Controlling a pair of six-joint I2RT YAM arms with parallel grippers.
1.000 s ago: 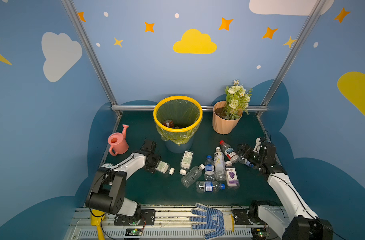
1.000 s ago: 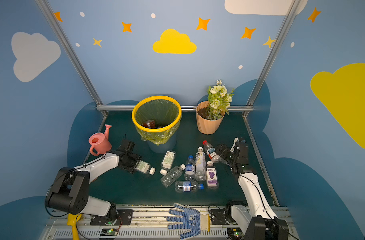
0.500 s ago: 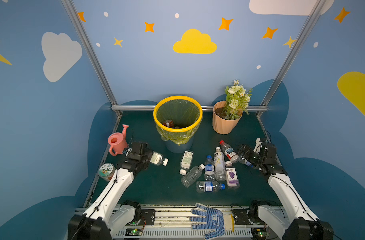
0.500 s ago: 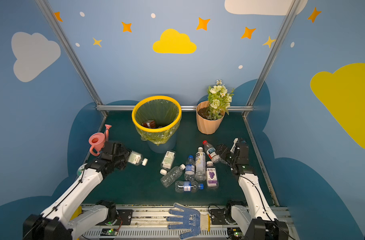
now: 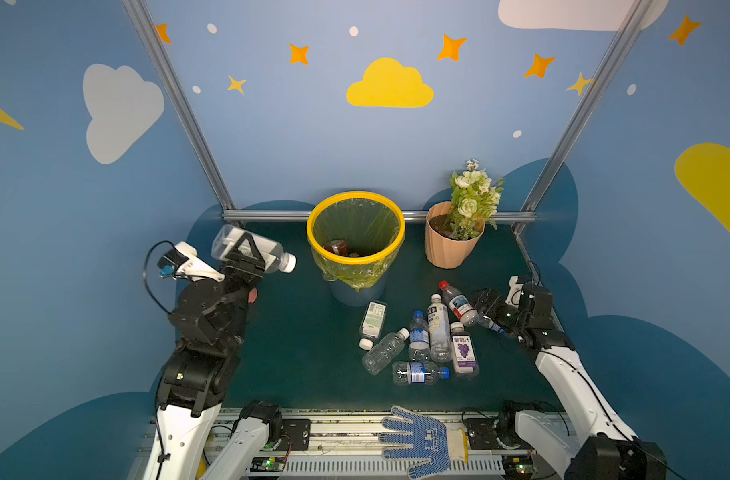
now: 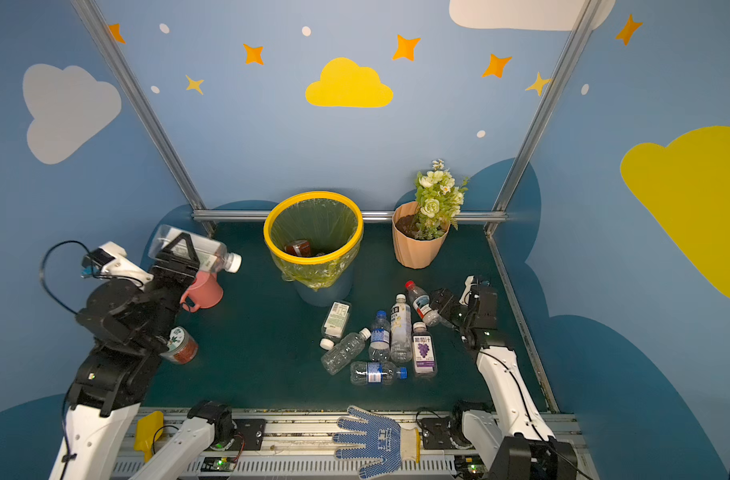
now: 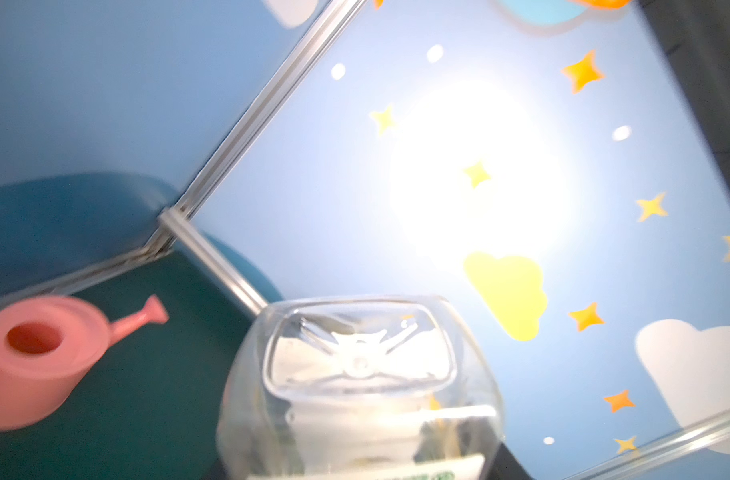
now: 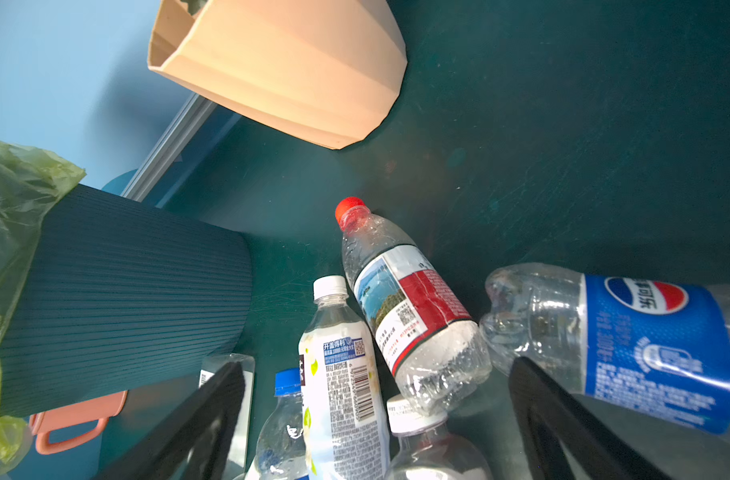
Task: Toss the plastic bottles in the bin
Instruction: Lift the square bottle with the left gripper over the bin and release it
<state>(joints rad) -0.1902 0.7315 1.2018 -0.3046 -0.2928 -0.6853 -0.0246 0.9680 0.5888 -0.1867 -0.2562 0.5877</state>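
Observation:
The left gripper's bottle swings outward over the bin's opening [image 5: 358, 225] next. My left gripper then releases the clear square plastic bottle [image 5: 253, 249], because it still hangs beside the bin's yellow rim.
My left gripper [image 5: 242, 254] is shut on a clear square plastic bottle [image 5: 253, 249] with a white cap, held in the air left of the bin [image 5: 355, 259] at about rim height, cap pointing toward the bin. In the left wrist view the bottle's base [image 7: 359, 365] fills the lower middle. The yellow-rimmed bin [image 6: 313, 261] holds a brown-labelled bottle [image 5: 336, 246]. Several bottles [image 5: 417, 336] lie on the green mat right of centre. My right gripper [image 5: 484, 307] stands open low beside the red-capped bottle [image 8: 400, 299], with a blue-labelled bottle [image 8: 654, 345] beside one of its fingers [image 8: 563, 419].
A peach flowerpot [image 5: 450, 249] with flowers stands at the back right. A pink watering can [image 6: 203, 289] and a short round jar [image 6: 180, 345] sit near my left arm. A blue-dotted glove [image 5: 425, 440] lies on the front rail. Metal frame posts edge the mat.
My left arm has lifted the clear bottle off the mat and raised it to rim height left of the bin. The right arm has not moved.

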